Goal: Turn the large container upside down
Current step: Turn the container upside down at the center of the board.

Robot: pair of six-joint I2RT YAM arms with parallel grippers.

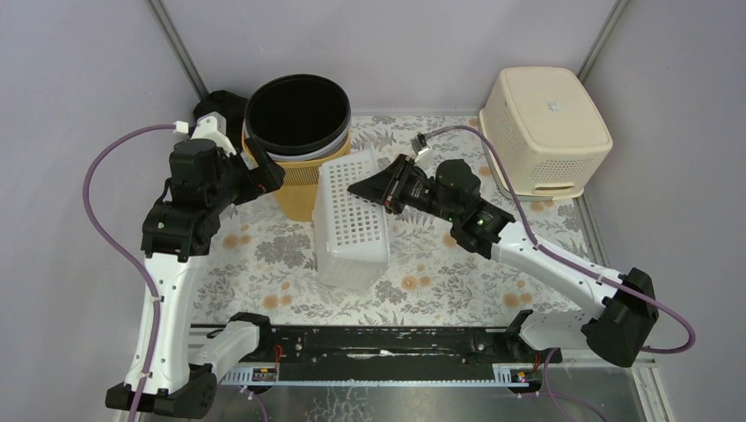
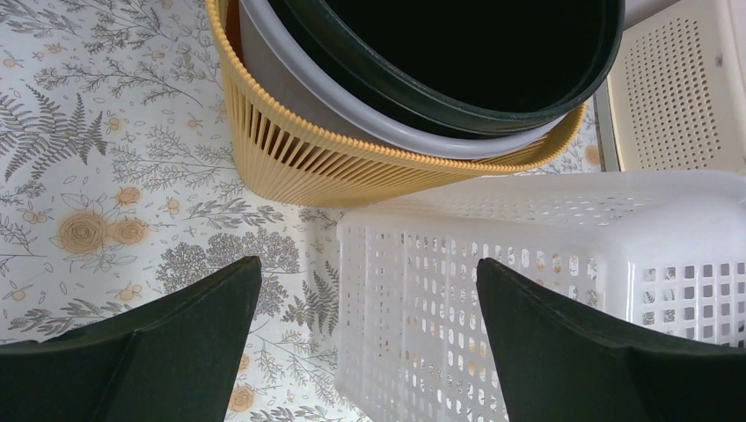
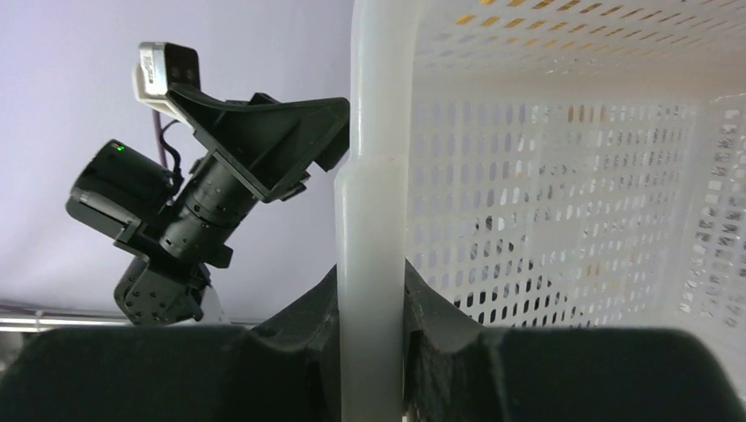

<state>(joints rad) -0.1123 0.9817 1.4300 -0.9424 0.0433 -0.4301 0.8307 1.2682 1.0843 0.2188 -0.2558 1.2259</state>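
I need to lower my right gripper next with the white basket's rim to the right in the top view, away from the yellow basket, because the white basket's opening faces sideways.
The large container is a white perforated plastic basket [image 1: 352, 224]. It is tipped off its base on the floral tablecloth, with a perforated wall facing up. My right gripper [image 1: 368, 189] is shut on the basket's thick rim [image 3: 369, 220], one finger on each side, and the inside of the basket [image 3: 563, 202] shows to the right. My left gripper [image 1: 268, 176] is open and empty, just left of the basket's far end. In the left wrist view the gripper [image 2: 368, 264] hangs over the basket's corner [image 2: 528, 264], with its fingers [image 2: 202, 334] apart from the basket.
A yellow ribbed basket [image 1: 295, 189] holding nested grey and black bins [image 1: 297, 110] stands at the back, touching the white basket's far end. A cream basket [image 1: 545, 127] sits upside down at the back right. Grey walls enclose the table.
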